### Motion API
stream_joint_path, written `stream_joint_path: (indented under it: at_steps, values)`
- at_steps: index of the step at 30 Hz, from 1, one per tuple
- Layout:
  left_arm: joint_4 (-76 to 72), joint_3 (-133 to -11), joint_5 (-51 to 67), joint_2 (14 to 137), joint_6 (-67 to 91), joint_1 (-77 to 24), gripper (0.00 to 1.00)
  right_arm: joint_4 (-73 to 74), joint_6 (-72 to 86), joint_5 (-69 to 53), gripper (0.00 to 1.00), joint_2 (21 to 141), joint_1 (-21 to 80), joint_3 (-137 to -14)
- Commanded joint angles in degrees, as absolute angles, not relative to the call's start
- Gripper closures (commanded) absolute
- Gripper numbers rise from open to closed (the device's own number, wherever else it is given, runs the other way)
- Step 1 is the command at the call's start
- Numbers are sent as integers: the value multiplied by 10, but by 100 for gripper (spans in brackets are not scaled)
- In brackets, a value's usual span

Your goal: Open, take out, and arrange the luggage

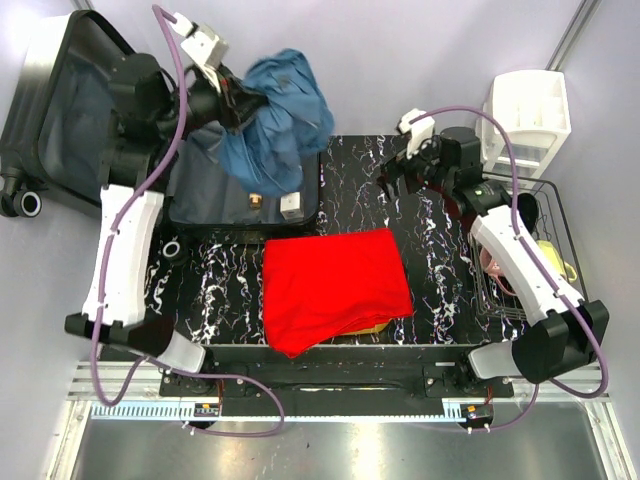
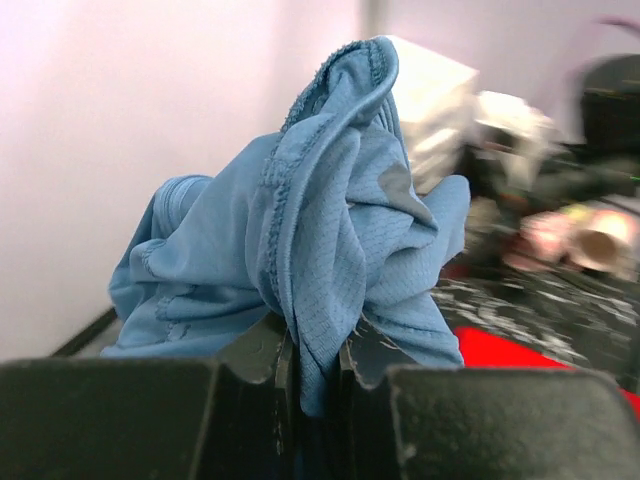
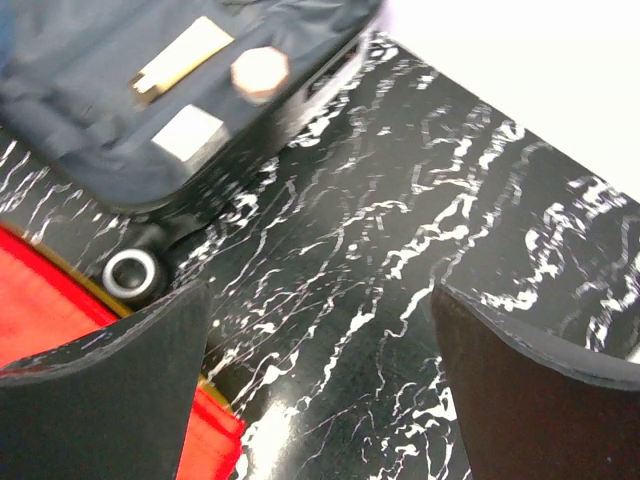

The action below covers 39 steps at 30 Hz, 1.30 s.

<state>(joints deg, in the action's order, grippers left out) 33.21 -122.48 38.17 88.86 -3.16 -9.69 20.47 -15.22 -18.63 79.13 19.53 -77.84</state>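
Observation:
My left gripper carries the garment back and down next and releases it over the folded red cloth [image 1: 337,285], which lies uncovered below and back from the fingers.
The luggage [image 1: 215,205] lies open at the table's back left, its lid [image 1: 60,100] leaning off the edge and its wheel [image 3: 133,272] by the red cloth. My left gripper [image 1: 235,100] hangs above the dark lining, shut on a crumpled blue garment [image 1: 285,115]; the cloth [image 2: 330,230] is pinched between the fingers [image 2: 312,370]. A few small items [image 3: 188,135] lie on the lining. A folded red cloth [image 1: 335,285] lies at the table's front centre. My right gripper [image 1: 395,182] hovers open over bare black marble [image 3: 320,380], nothing between its fingers.
A white compartmented organizer [image 1: 525,115] stands at the back right. A wire basket [image 1: 520,260] holding several items sits along the right edge behind my right arm. Something yellow [image 1: 370,328] peeks out under the red cloth.

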Motion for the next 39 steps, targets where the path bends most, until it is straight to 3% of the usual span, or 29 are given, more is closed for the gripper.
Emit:
stream_joint_path:
  at_steps: [1,9,16,21,28,33,35,38,39]
  values:
    - [236,-1144,479,794,60,-171,100,157,-76,-118,0,768,152,-775]
    - [220,-946,479,731,69,-271,100,164,-40,-140,0,725,105,-727]
    - [252,-811,375,691,-62,-279,100,174,-35,-178,1,686,105,-693]
    - [308,-773,386,651,-203,-295,100,194,-50,-199,1,670,105,-689]
    - [373,-711,366,663,-376,-439,100,266,-60,-385,2,672,105,-703]
    - [383,-664,258,714,-436,-504,99,344,-72,-468,3,675,104,-723]
    - [374,-646,214,737,-428,-505,94,379,-92,-510,4,669,105,-727]
    - [400,-649,205,753,-441,-505,75,415,-106,-574,7,661,105,-722]
    - [409,-655,217,750,-441,-503,59,420,-105,-591,8,661,105,-719]
